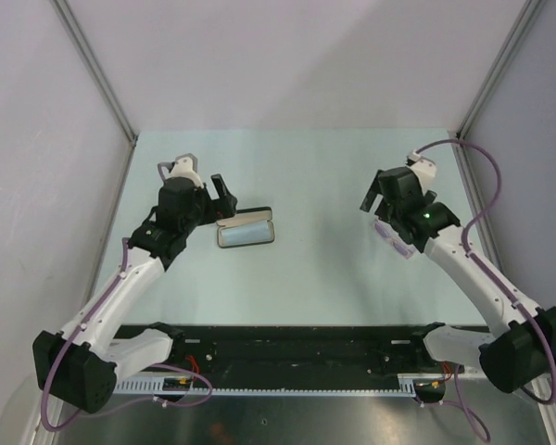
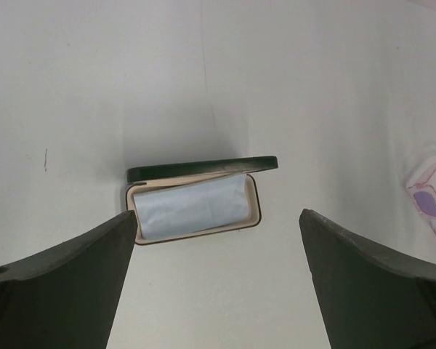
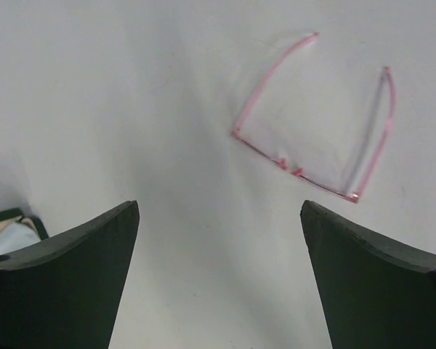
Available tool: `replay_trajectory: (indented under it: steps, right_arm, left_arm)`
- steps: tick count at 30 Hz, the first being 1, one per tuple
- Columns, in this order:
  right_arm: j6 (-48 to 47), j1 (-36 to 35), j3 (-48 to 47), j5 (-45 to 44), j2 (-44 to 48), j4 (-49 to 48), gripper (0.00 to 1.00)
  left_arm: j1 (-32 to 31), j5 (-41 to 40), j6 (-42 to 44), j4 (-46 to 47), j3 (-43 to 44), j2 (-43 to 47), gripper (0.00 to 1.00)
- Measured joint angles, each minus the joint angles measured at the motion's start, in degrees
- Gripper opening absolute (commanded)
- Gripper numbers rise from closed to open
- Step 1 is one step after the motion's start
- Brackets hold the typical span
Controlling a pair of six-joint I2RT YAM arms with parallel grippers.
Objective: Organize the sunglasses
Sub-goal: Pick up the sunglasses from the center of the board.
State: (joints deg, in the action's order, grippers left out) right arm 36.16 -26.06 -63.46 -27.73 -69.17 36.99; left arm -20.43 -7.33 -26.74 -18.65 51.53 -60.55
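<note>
The sunglasses' near arm by its hinge (image 1: pixel 412 251) (image 3: pixel 362 183) is unfolded, so my right gripper should move back and to the right in the top view, then down onto it.
The sunglasses (image 1: pixel 393 237), with a thin pink frame and purple lenses, lie on the table at the right, partly under my right arm. In the right wrist view they (image 3: pixel 291 169) lie with arms unfolded, ahead and right of my right gripper (image 3: pixel 219 207), which is open and empty above the table. They also show at the right edge of the left wrist view (image 2: pixel 430 203). My left gripper (image 2: pixel 218 214) is open and empty, just short of the open black case (image 2: pixel 195 234).
The case (image 1: pixel 246 232) lies left of centre with its lid (image 2: pixel 203 169) raised and a light blue cloth (image 2: pixel 192 207) inside. Its corner shows in the right wrist view (image 3: pixel 14 222). Grey walls enclose the table on three sides.
</note>
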Motion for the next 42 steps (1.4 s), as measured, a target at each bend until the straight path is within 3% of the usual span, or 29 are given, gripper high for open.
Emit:
replay_trajectory:
  steps: [7, 21, 35, 40, 42]
  right_arm:
    - [4.09, 10.97, 3.08, -0.46, 5.51, 4.46, 0.96]
    - [4.72, 36.96, 11.43, 5.25, 8.02, 10.78, 0.98]
    - [2.80, 40.41, 15.21, 12.85, 4.33, 8.92, 0.92]
    - [0.15, 40.41, 15.56, 18.47, -0.57, 5.16, 0.86]
    - [-0.39, 40.26, 15.56, 19.41, -2.16, 4.02, 0.79]
  left_arm:
    - [-0.02, 0.59, 1.95, -0.17, 1.53, 2.14, 1.00]
    - [-0.02, 2.49, 3.54, 0.00, 3.41, 1.27, 1.00]
    - [-0.02, 3.15, 4.83, 0.11, 4.44, -0.83, 1.00]
    - [-0.02, 3.32, 4.85, 0.13, 4.44, -1.31, 1.00]
    - [-0.02, 3.50, 4.85, 0.13, 4.44, -1.55, 1.00]
